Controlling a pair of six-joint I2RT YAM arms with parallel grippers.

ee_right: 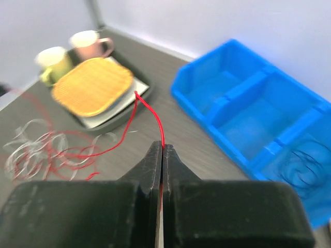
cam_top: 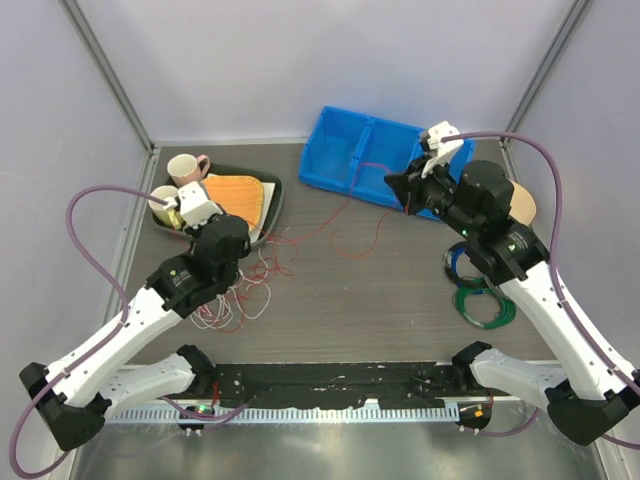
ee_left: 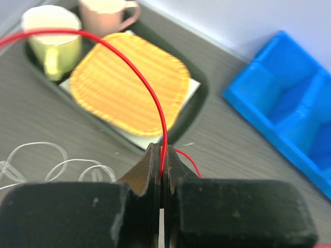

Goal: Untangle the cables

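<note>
My right gripper carries the red cable outward next and releases it over the blue bin's middle section, because that space beside the coil is empty.
Thin red cables run across the table between my two grippers. My left gripper is shut on one; in the left wrist view the red cable arcs up and left out of the closed left gripper. My right gripper is shut on a different red cable near the blue bin; the right wrist view shows the red cable leaving the closed right gripper. A loose tangle of white and red cables lies by the left arm and also shows in the right wrist view.
A dark tray at the back left holds two cups and an orange mat. A blue bin stands at the back with a dark blue coil inside. Green and blue coils lie beside the right arm.
</note>
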